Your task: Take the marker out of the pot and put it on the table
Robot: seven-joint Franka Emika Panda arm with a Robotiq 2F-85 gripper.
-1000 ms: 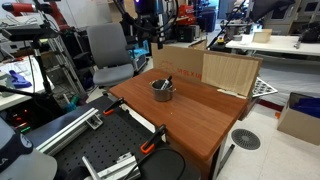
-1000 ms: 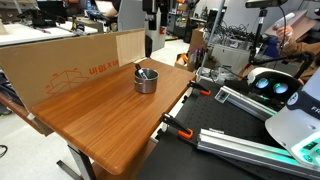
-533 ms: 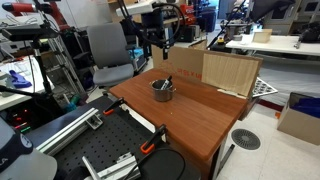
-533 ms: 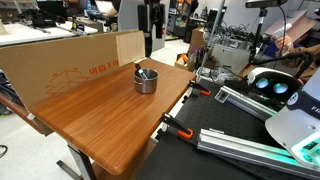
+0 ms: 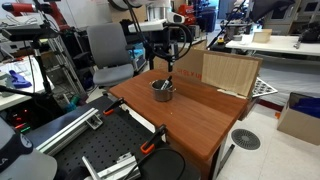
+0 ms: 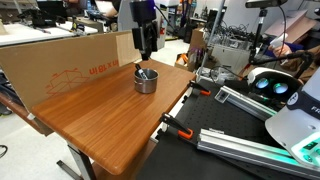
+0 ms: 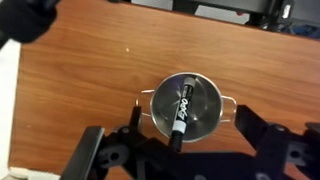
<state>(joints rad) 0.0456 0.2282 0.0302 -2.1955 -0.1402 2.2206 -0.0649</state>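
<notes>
I should next lower my open gripper and bring it slightly toward the cardboard panel, around the marker's dark end (image 7: pixel 177 137), because that end leans out over the pot's rim.
The small silver pot (image 5: pixel 162 90) stands on the reddish-brown table (image 5: pixel 200 118) near the far edge; it also shows in an exterior view (image 6: pixel 146 82) and in the wrist view (image 7: pixel 207 100). The marker (image 7: pixel 182 108), black with a whitish band, leans inside the pot with its dark end over the rim; its top shows in an exterior view (image 6: pixel 139 69). My gripper (image 5: pixel 166 63) hangs open and empty just above the pot in both exterior views (image 6: pixel 146 50). In the wrist view its fingers (image 7: pixel 188 120) straddle the pot from above.
A cardboard panel (image 5: pixel 230 72) stands upright right behind the pot, also in an exterior view (image 6: pixel 70 68). A grey office chair (image 5: pixel 108 50) is beyond the table. A black perforated bench (image 6: pixel 250 135) with orange clamps (image 6: pixel 176 128) borders the table's side.
My gripper has come down until it hangs directly above the pot. The pot and the marker have not moved.
</notes>
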